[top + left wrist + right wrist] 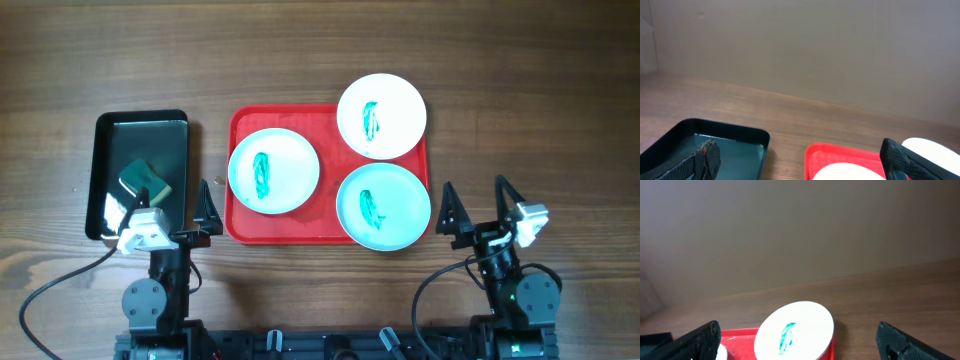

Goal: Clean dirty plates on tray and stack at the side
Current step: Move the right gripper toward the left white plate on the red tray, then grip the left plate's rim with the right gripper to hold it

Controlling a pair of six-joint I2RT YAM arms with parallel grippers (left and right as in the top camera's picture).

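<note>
My right gripper lifts outward next, tilts down and lowers onto the sponge-side white plate's rim facing the aqua plate (384, 206), where bare tray leaves room.
The red tray (240, 222) lies at the table's centre with three plates on it, each with a teal smear. A white plate (382, 116) sits at its far right corner, overhanging the rim, and also shows in the right wrist view (795, 330). A white plate (274, 170) lies at the left. A pale aqua plate (384, 206) lies at the near right. My left gripper (205, 213) is open and empty, near the tray's front left corner. My right gripper (476, 207) is open and empty, to the right of the aqua plate.
A black glossy tray (110, 135) with a green sponge (144, 182) lies left of the red tray; it also shows in the left wrist view (730, 145). The red tray's rim shows there too (840, 150). Cables run along the front edge.
</note>
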